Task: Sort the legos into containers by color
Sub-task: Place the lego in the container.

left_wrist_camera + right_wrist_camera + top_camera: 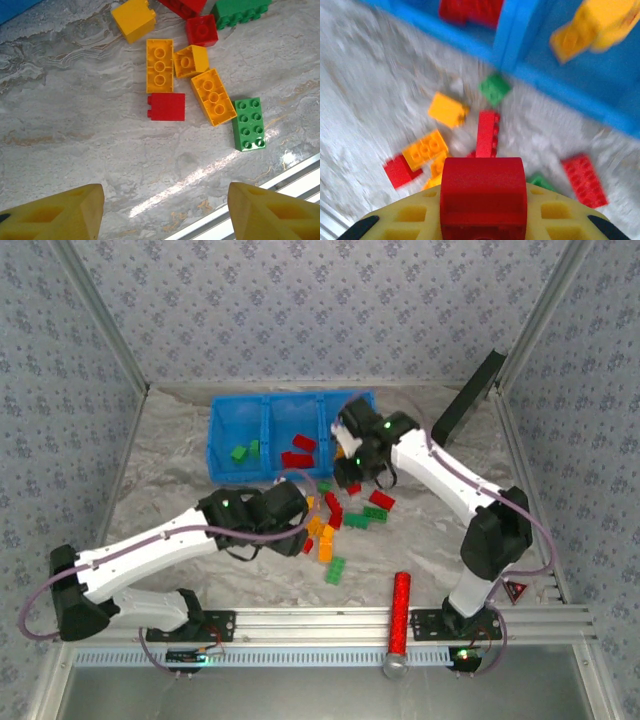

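Red bricks already lie in the tray's middle section (471,14). My right gripper needs to move outward past the tray's divider next, then down into that section to let go of the red brick (482,192).
My right gripper (482,222) is shut on a red brick (482,192) held above the table, just in front of the blue tray (516,42). In the top view this gripper (352,472) sits at the tray's (222,430) right compartment. Green bricks (241,452) lie in the left compartment and red ones (298,452) in the middle; yellow ones (590,27) show in the right one. My left gripper (165,207) is open and empty over bare table, short of loose legos: yellow (160,65), red (166,106) and green (248,123). The loose pile (335,525) lies between the arms.
A long red cylinder with a silver base (400,615) lies on the front aluminium rail (300,620). A black panel (470,395) leans at the back right. Papered walls close in the table on three sides.
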`<state>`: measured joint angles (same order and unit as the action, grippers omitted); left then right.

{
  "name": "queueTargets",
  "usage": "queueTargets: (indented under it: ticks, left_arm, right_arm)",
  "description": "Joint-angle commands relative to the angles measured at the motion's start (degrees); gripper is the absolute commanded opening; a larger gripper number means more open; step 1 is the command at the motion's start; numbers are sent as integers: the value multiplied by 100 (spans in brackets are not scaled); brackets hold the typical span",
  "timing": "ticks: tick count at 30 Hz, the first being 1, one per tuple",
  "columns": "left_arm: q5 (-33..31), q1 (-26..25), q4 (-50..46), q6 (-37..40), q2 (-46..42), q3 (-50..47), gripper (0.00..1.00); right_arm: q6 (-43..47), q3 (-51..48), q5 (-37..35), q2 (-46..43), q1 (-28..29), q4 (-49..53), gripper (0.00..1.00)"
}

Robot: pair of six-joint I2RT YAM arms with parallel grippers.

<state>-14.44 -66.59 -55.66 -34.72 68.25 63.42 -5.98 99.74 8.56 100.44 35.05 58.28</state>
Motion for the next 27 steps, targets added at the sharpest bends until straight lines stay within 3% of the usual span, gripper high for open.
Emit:
queueTargets:
  ticks: [1,6,13,27]
  left_arm:
    - [-603,-422,460,-539,-269,-335,66]
    - [-837,-1092,1136,-780,-306,-1048,66]
    - [-1351,-1827,909,-876,128,-826,66]
    - [-1239,-2168,1066,-708,1462,-502,66]
  right_arm:
    - [388,1116,203,875,68,270,19]
    - [660,2662,13,2143,244,112,18]
    - [1152,3464,-799,3188,359,-581,19]
    - [1555,4149,-1215,4438,433,-756,24]
